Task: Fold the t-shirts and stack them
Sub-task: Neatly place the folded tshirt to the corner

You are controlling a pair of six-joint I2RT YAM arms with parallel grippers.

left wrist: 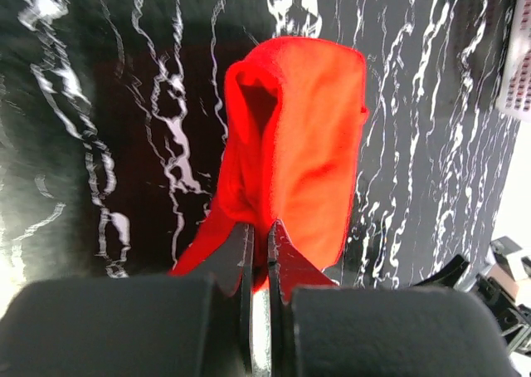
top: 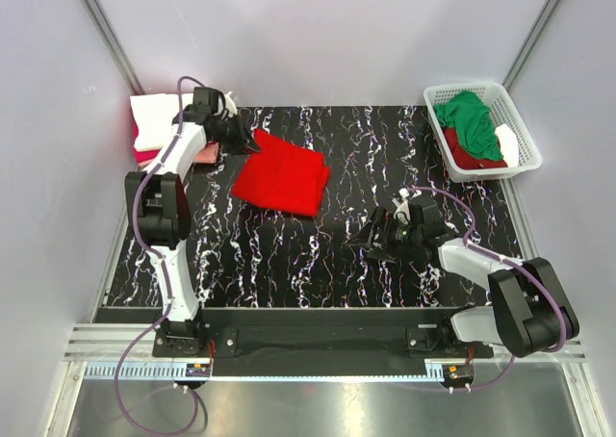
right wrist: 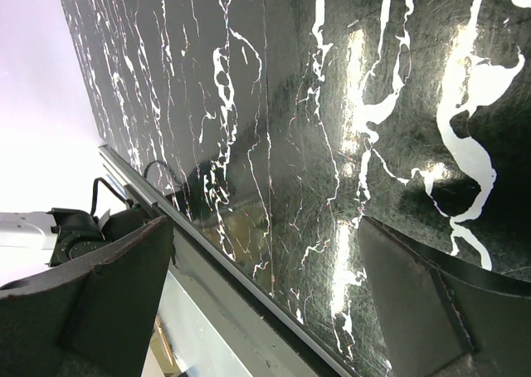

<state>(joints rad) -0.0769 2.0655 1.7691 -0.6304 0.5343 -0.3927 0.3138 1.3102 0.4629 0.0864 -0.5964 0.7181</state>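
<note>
The red t-shirt is folded, so I next need to move my left gripper up and to the left in the top view over the stack's white top (top: 154, 122) and let go of it.
A bright red folded t-shirt (top: 282, 174) hangs above the black marbled table, left of centre. My left gripper (top: 252, 146) is shut on its far left corner; in the left wrist view the red t-shirt (left wrist: 299, 136) hangs from the gripper (left wrist: 260, 232), whose jaws pinch the cloth. A stack of folded shirts, white (top: 154, 119) on pink, sits at the far left edge. A green t-shirt (top: 472, 121) and a dark red t-shirt (top: 468, 156) lie in the basket. My right gripper (top: 372, 237) is open and empty, low over the table right of centre (right wrist: 265, 252).
A white plastic lattice basket (top: 510, 105) stands at the back right corner. The table's near edge with a metal rail (right wrist: 224, 269) shows in the right wrist view. Grey walls close in the left, right and back sides.
</note>
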